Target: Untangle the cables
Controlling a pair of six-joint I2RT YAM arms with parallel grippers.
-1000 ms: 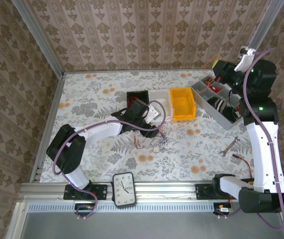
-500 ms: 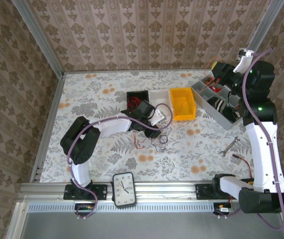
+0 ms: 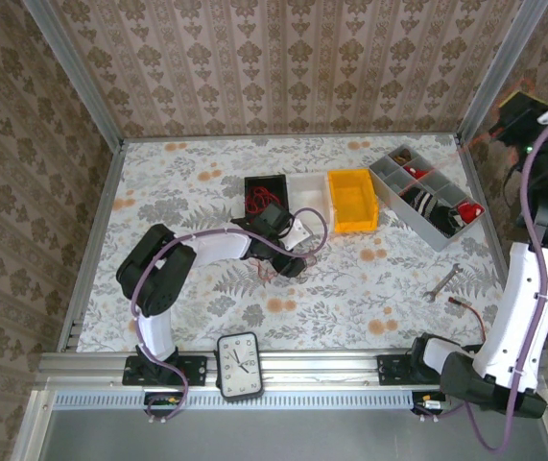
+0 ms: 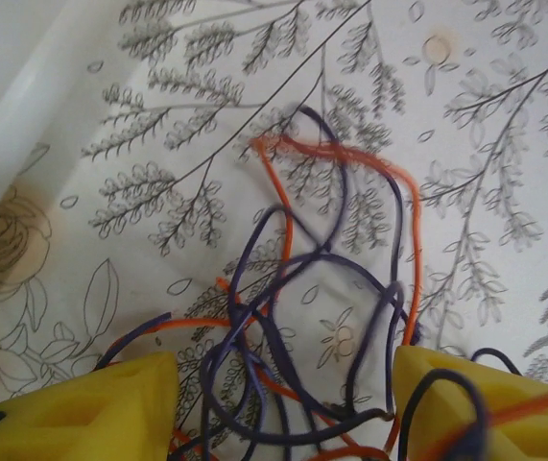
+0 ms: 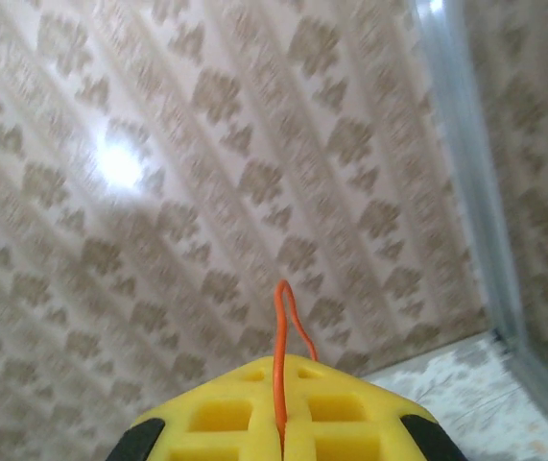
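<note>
I will lower my raised right gripper beside the tangle and let go of its orange cable, because that cable still trails toward the tangle.
A loose tangle of purple and orange cables (image 4: pixel 312 288) lies on the floral tablecloth. My left gripper (image 4: pixel 283 413) hovers low over it, open, with its yellow fingers (image 4: pixel 72 408) on either side of the strands. In the top view this gripper (image 3: pixel 288 257) is at the table's middle, with a few strands (image 3: pixel 272 273) showing beside it. My right gripper (image 5: pixel 283 423) is shut on a single orange cable (image 5: pixel 281 327) that loops up out of the pads. It is raised high at the back right (image 3: pixel 518 110), and a thin orange strand (image 3: pixel 473 140) trails from it.
A black bin (image 3: pixel 264 184) holding red wires, a white bin (image 3: pixel 307 187) and a yellow bin (image 3: pixel 352 200) stand in a row behind the tangle. A grey divided tray (image 3: pixel 427 197) sits at back right. A wrench (image 3: pixel 443 282), a red wire (image 3: pixel 465 305) and a clock (image 3: pixel 238 365) lie nearer.
My right arm has swung up and to the right, away from the grey tray, carrying the orange cable. The left gripper has drawn slightly left over the tangle, narrowing its jaws.
</note>
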